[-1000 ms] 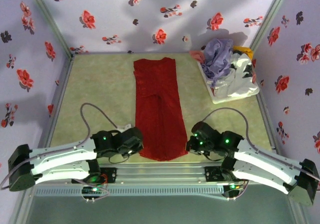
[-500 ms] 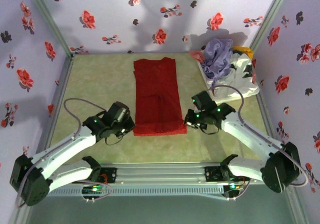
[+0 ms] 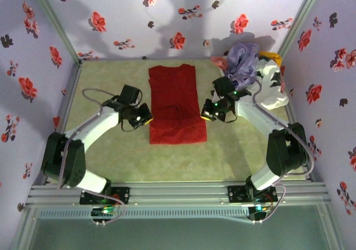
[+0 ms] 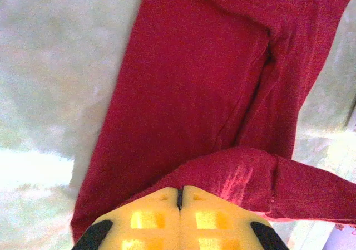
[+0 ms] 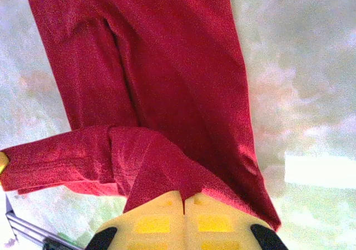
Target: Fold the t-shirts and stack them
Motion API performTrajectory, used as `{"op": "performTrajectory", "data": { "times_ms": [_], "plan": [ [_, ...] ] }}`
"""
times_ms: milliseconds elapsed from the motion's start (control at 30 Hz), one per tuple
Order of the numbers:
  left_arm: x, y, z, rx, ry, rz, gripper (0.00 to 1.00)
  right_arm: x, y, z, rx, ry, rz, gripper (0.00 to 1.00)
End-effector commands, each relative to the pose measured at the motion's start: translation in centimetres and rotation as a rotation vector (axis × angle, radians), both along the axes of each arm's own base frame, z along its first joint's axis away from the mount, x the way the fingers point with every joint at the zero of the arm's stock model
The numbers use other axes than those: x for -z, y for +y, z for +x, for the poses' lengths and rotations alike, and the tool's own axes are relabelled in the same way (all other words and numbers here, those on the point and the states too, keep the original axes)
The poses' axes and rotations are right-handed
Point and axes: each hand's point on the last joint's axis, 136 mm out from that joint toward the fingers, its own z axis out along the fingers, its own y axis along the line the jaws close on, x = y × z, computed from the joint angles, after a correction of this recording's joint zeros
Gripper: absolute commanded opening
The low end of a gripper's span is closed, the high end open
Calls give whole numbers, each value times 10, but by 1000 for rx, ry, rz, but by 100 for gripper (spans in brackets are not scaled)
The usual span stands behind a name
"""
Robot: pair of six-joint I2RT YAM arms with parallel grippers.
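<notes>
Because the shirt's far part still lies uncovered, I will move my left gripper outward and down onto the shirt's long edge ahead of it and release the shirt's corner.
A deep red t-shirt (image 3: 173,88) lies lengthwise on the green table, its near end lifted and doubled back over the rest. My left gripper (image 3: 146,118) pinches the shirt's left near corner, and my right gripper (image 3: 204,115) pinches the right near corner. In the left wrist view the yellow fingers (image 4: 181,190) are shut on a raised fold of red cloth (image 4: 239,172). The right wrist view shows the same: my gripper (image 5: 183,195) is shut on a red fold (image 5: 161,161) above the flat shirt. A lavender t-shirt (image 3: 242,60) sits heaped at the back right.
A white basket (image 3: 273,97) stands in the back right corner holding the lavender shirt, with yellow-orange cloth (image 3: 272,56) and pink cloth (image 3: 218,62) peeking out. Flowered walls close the table on three sides. Bare green tabletop (image 3: 111,83) lies left of the shirt.
Both arms have reached away from the near edge toward the back, carrying the red shirt's near hem with them. The shirt now looks much shorter, folded over itself.
</notes>
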Motion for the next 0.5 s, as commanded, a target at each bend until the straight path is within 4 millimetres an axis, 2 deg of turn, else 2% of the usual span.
{"op": "performTrajectory", "data": {
  "times_ms": [0,233,467],
  "plan": [
    [-7,-2,20,59,-22,-34,0,-8,6,24,-24,-17,47,0],
    [0,-2,59,55,-9,-76,0,2,8,60,-22,2,63,0],
    [20,-8,83,90,23,-88,0,22,13,82,-34,46,104,0]
  ]
}}
